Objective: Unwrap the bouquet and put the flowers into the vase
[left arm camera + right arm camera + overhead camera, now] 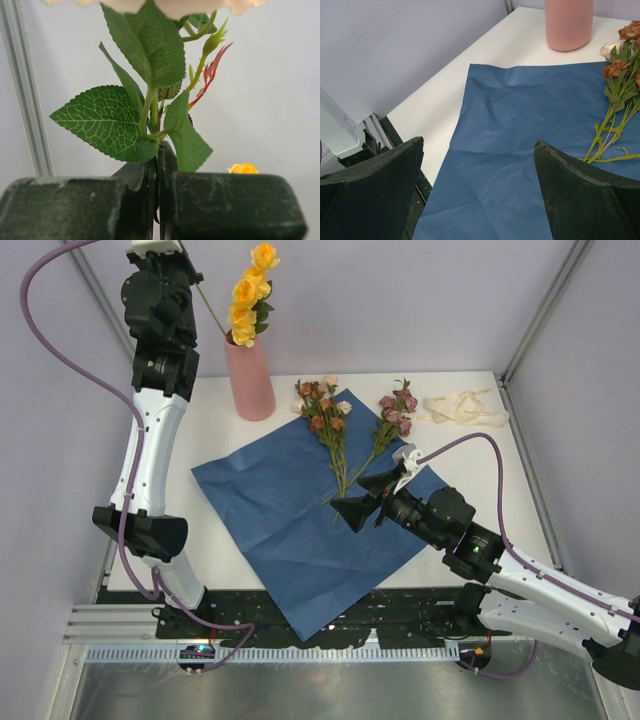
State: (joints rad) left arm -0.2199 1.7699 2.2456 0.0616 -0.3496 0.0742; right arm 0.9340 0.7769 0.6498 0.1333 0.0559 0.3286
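Observation:
The vase's opening (234, 340), where the stem slants in, is below my left gripper and to its right in the top view. I should move down gently toward it and let go.
The salmon-pink vase (250, 375) (568, 22) stands at the table's back left with yellow flowers (250, 292) in it. My left gripper (160, 150) is raised high above and left of the vase and is shut on a green leafy stem (150, 107) under a pale bloom (175, 6). That stem (207, 300) slants down to the vase's mouth. The bouquet is unwrapped. Rust sprigs (322, 412) (615, 67) and mauve flowers (397, 410) lie on the flat blue paper (290, 510) (520, 125). My right gripper (366, 497) (479, 145) hovers open over the paper beside their stem ends, holding nothing.
The cream ribbon (462, 405) lies loose at the table's back right. The left arm (150, 450) rises along the table's left edge. Frame posts (545, 305) stand at the back corners. The paper's front corner hangs over the table's near edge.

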